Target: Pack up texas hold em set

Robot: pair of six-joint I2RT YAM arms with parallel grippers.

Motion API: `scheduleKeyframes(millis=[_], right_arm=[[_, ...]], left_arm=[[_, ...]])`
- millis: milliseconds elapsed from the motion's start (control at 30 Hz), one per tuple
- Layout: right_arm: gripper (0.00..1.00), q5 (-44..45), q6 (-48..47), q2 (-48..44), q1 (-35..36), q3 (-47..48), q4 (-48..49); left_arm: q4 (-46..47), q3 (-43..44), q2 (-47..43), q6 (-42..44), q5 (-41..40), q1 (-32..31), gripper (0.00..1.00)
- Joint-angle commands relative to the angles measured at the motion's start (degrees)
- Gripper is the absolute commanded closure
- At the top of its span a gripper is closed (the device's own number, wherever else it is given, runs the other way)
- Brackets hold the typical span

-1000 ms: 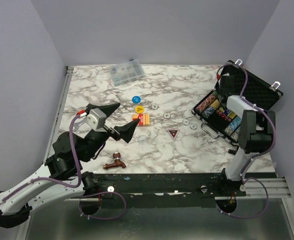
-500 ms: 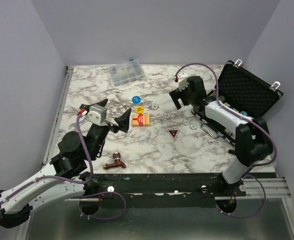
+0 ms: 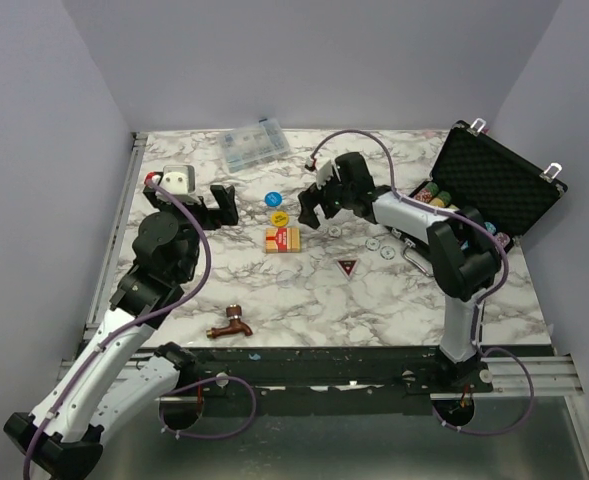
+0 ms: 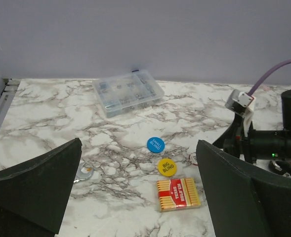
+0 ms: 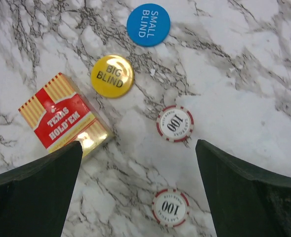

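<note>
The card box lies below the right gripper, to its left in the top view, so the right gripper will next come across and down over the card box's long sides.
The black foam-lined case (image 3: 497, 180) stands open at the right with chip rows (image 3: 444, 205) inside. A red and yellow card box (image 3: 282, 240) lies mid-table, with a yellow disc (image 3: 279, 216) and a blue disc (image 3: 270, 198) behind it. Loose chips (image 3: 334, 231) lie to its right. My left gripper (image 3: 221, 206) is open and empty, left of the discs. The left wrist view shows the card box (image 4: 178, 193) between its fingers. My right gripper (image 3: 310, 210) is open and empty above two loose "100" chips (image 5: 175, 123), with the card box (image 5: 63, 118) at its left.
A clear compartment box (image 3: 254, 147) lies at the back. A copper faucet (image 3: 230, 326) lies near the front edge. A dark red triangle piece (image 3: 347, 266) and a clear disc (image 3: 286, 278) lie in front of the card box. A silver disc (image 4: 84, 172) lies left of it.
My right arm has swung from the case leftward to the loose chips beside the discs. My left gripper has drawn back from the card box toward the far left.
</note>
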Motion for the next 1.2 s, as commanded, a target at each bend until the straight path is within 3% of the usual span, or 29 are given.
scheduleKeyframes(millis=[0,400,567,767,933,1167], right_arm=[[0.0,-7.5,-2.47,6.06,1.9,7.18,-7.67],[0.0,-2.99,-9.53,13.01,9.93,12.32,-12.08],[0.0,0.1,-12.43,16.34,11.26,18.21,-18.1],[0.0,6.8,-15.6,15.27,14.27,16.17,-17.92],[0.1,14.47,-19.11,15.47,17.25,13.21,-14.44],[0.23,13.81,-18.32,16.39,17.73,14.14,-14.69]], left_arm=[[-0.52,0.71,-0.55,-3.17,3.07,0.69,0.01],[-0.05,0.35,-1.98,-4.13,3.34,0.95,0.03],[1.1,-0.8,-1.99,-4.04,2.45,1.04,0.03],[0.26,-0.04,-1.75,-4.3,2.71,1.13,0.03],[0.5,-0.38,-2.68,-4.31,2.32,1.21,0.03],[-0.06,-0.04,-3.12,-4.66,2.65,1.21,0.03]])
